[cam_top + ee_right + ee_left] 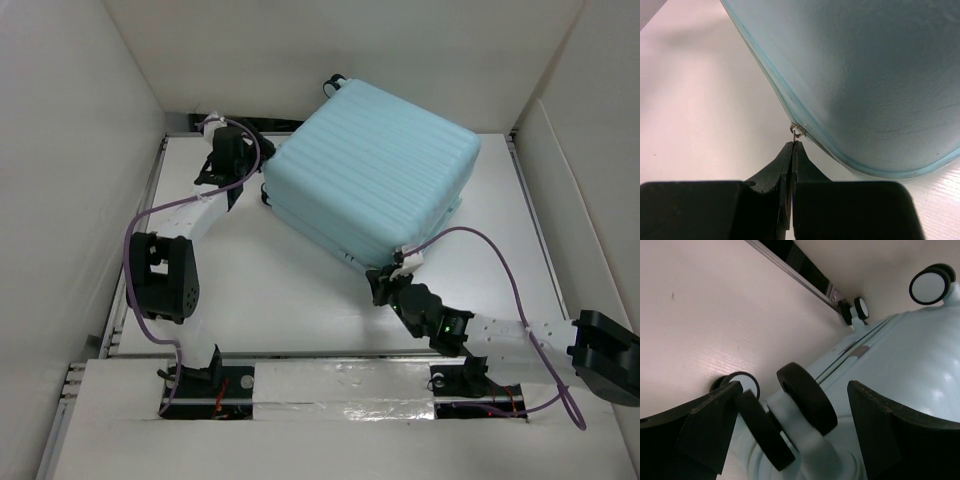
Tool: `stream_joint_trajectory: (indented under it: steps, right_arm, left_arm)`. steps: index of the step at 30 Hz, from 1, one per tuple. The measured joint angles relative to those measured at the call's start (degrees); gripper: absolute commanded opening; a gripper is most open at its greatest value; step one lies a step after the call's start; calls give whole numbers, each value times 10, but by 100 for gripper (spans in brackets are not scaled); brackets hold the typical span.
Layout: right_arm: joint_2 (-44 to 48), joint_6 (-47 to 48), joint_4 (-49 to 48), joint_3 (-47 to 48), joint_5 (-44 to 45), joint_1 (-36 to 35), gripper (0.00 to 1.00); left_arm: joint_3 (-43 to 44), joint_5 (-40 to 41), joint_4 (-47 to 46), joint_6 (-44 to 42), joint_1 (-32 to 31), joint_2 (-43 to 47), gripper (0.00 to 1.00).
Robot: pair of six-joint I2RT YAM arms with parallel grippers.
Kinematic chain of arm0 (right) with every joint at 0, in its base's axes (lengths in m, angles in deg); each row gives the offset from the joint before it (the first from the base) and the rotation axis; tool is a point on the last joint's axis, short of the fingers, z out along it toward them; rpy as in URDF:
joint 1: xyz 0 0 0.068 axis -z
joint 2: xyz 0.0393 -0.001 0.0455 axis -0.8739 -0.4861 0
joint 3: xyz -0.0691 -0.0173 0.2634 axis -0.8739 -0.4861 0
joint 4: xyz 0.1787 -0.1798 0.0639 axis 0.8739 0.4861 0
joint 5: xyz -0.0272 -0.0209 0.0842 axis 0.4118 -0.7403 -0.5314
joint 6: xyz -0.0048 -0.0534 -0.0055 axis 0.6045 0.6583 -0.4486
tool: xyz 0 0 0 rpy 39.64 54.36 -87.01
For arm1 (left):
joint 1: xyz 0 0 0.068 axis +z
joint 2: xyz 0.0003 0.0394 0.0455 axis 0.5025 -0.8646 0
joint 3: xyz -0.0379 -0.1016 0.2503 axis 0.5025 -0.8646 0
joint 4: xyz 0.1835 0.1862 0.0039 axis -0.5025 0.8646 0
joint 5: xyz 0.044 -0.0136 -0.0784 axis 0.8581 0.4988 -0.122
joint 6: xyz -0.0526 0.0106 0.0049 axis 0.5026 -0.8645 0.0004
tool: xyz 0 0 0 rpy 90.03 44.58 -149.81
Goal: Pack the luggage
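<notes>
My left gripper's open fingers stand either side of both black tires, so it will next move slightly farther in, onto the spinner wheel, and close.
The luggage is a pale aqua ribbed hard-shell suitcase lying closed on the white table. My right gripper is at its near corner, shut on the small metal zipper pull of the suitcase's zip in the right wrist view. My left gripper is at the suitcase's left end, open, with its fingers either side of a black-and-white spinner wheel in the left wrist view. The shell fills the right of that view.
White walls enclose the table on the left, back and right. A metal rail runs along the table's far edge behind the wheels. Purple cables loop over both arms.
</notes>
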Motion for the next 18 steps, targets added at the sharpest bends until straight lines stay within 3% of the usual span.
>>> stream_joint_trajectory:
  steps: [6,8,12,15,16,18]
  right_arm:
    - [0,0,0,0,-2,0,0]
    - [0,0,0,0,-2,0,0]
    - [0,0,0,0,-3,1,0]
    - [0,0,0,0,-10,7,0]
    - [0,0,1,0,-13,8,0]
    - [2,-1,2,0,-17,11,0]
  left_arm:
    - [45,-16,11,2,5,-34,76]
    - [52,-20,5,4,5,-43,67]
    - [52,-24,-9,14,8,-52,48]
    - [43,-44,-27,27,15,-53,20]
    - [37,-49,-37,31,16,-53,3]
    - [21,-59,-68,36,20,-52,0]
